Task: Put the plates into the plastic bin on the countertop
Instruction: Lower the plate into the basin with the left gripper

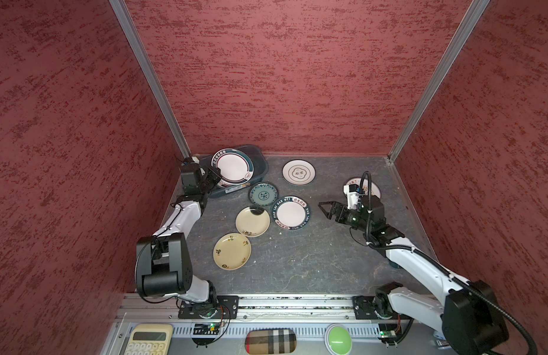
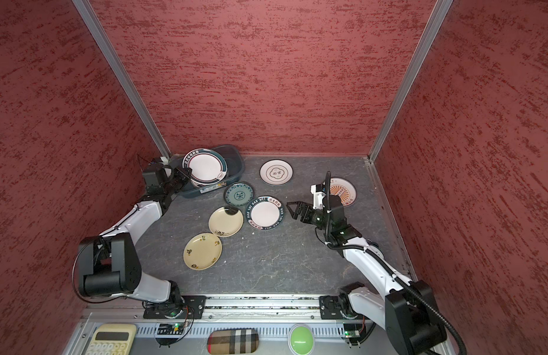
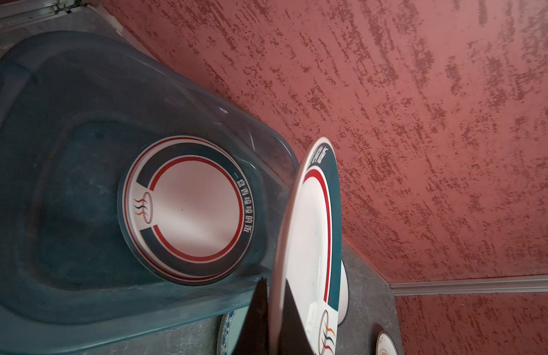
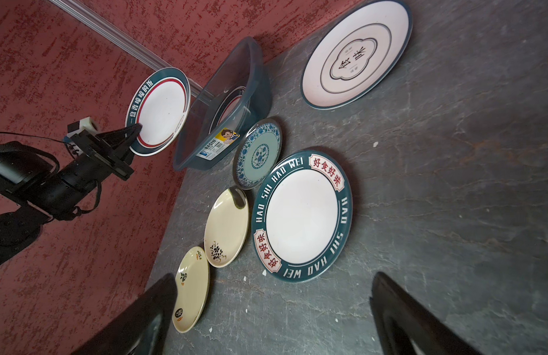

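The held plate still hangs above the bin, so I will next lower my left gripper into the plastic bin [image 3: 82, 76], onto the matching plate [image 3: 188, 210], and let go of the plate's rim.
My left gripper [image 1: 216, 178] [image 3: 274, 285] is shut on the edge of a white plate with a dark-teal rim [image 1: 232, 167] [image 3: 309, 230], holding it tilted over the plastic bin [image 1: 260, 155] [image 3: 82, 76] at the back left. A matching plate [image 3: 189, 212] lies flat inside the bin. My right gripper [image 1: 323, 211] [image 4: 274, 285] is open and empty above the countertop [image 1: 312, 255], just right of the HAO WEI plate [image 1: 291, 212] [image 4: 302, 215]. Also on the counter are a teal-patterned plate [image 1: 263, 194], two cream plates [image 1: 252, 221] [image 1: 232, 251], a white plate [image 1: 298, 172] and an orange sunburst plate [image 2: 343, 192] partly behind my right arm.
Red textured walls [image 1: 297, 76] close in the counter on three sides, with aluminium posts [image 1: 153, 80] at the back corners. A metal rail [image 1: 297, 302] carrying the arm bases runs along the front edge. The bin stands close to the left wall.
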